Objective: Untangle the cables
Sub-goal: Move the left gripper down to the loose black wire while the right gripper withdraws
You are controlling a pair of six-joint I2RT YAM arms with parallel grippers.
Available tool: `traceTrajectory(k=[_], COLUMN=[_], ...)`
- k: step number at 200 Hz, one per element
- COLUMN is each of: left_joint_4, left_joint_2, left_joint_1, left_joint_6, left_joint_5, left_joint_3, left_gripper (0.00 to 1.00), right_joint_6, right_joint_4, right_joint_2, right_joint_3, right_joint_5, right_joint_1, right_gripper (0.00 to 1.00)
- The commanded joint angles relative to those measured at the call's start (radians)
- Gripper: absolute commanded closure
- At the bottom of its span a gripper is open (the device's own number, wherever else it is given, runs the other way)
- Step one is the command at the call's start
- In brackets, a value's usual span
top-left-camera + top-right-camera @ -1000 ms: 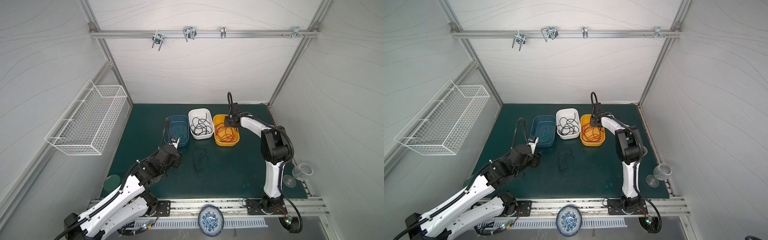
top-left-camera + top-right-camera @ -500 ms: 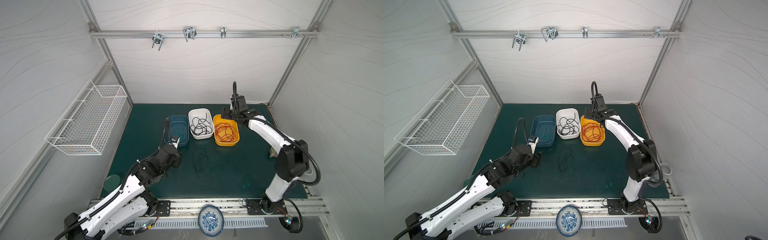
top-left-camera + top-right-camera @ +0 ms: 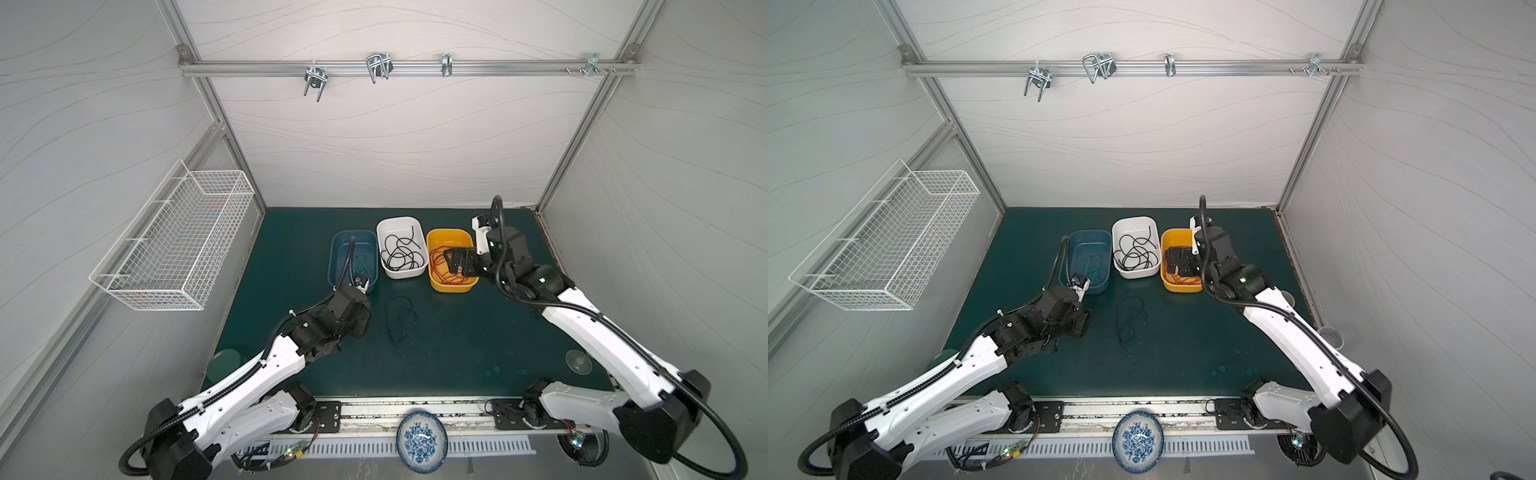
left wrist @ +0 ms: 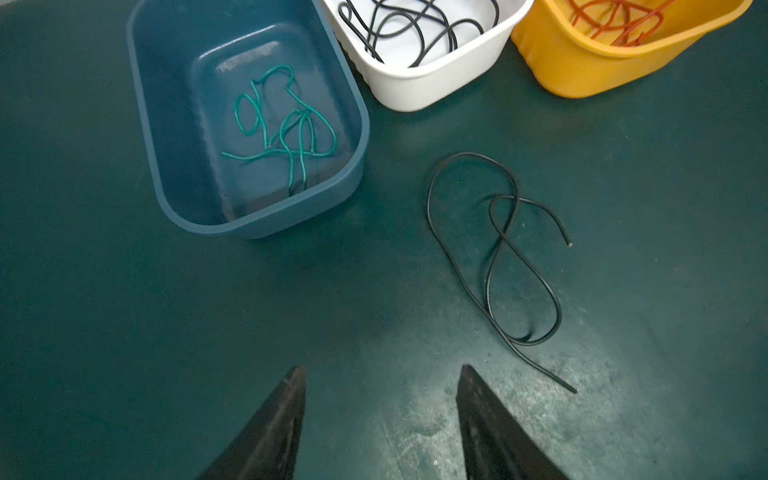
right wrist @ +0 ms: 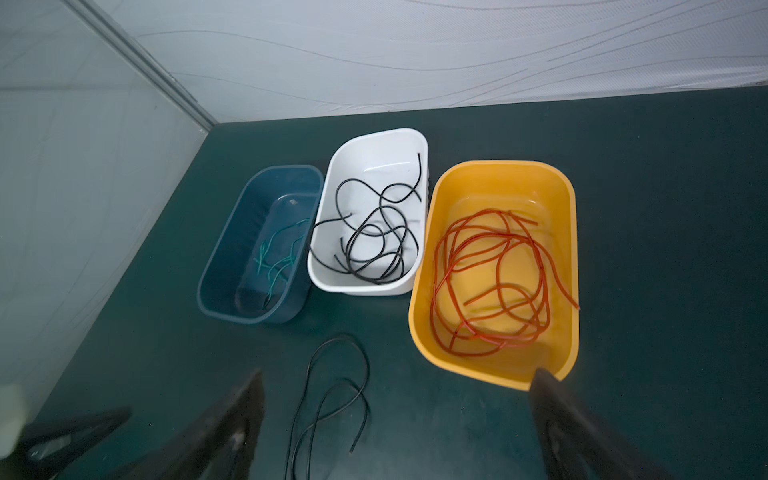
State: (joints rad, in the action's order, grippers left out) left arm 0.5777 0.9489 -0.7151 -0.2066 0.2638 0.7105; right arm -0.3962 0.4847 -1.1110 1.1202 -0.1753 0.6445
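The part of the loose black cable by its crossing lies below my left gripper, toward the cup. My left gripper moves across and down onto it next, where it runs alone.
One black cable lies loose and looped on the green mat in front of the bins; it also shows in the left wrist view. Teal cables lie in the blue bin. Black cables fill the white bin. Red cables sit in the yellow bin. My left gripper is open and empty, low over the mat just left of the loose cable. My right gripper hangs wide open and empty above the yellow bin's right side.
A white wire basket hangs on the left wall. A blue patterned plate lies on the front rail. A clear cup stands at the mat's right edge, a green disc at its left edge.
My right gripper has opened wide and the right arm has swung back and to the right, away from the yellow bin's far end. The left arm has moved slightly to the right.
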Motion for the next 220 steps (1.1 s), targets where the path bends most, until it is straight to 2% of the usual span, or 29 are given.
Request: traceTrajectory(k=[1, 42, 82, 105, 220], left_joint_4=[0.027, 0.135, 0.132, 0.105, -0.016], left_joint_2=[0.048, 0.182, 0.339, 0.434, 0.728], left_joint_1=[0.0, -0.028, -0.164, -0.189, -0.219], left_joint_6=[-0.058, -0.236, -0.37, -0.427, -0.5], left_joint_5=[-0.035, -0.085, -0.026, -0.043, -0.025], left_joint_3=[0.086, 0.194, 0.251, 0.275, 0.385], left_gripper=[0.41, 0.42, 0.42, 0.43, 0.45], right_joint_6=[-0.026, -0.003, 0.062, 0.076, 0.063], right_joint_4=[0.115, 0.289, 0.391, 0.42, 0.382], right_joint_2=[0.118, 0.292, 0.395, 0.426, 0.602], right_joint_3=[-0.045, -0.082, -0.099, -0.119, -0.224], right_joint_5=[-0.023, -0.107, -0.126, -0.159, -0.211], right_joint_1=[0.059, 0.118, 0.117, 0.119, 0.121], right_gripper=[0.01, 0.01, 0.01, 0.01, 0.01])
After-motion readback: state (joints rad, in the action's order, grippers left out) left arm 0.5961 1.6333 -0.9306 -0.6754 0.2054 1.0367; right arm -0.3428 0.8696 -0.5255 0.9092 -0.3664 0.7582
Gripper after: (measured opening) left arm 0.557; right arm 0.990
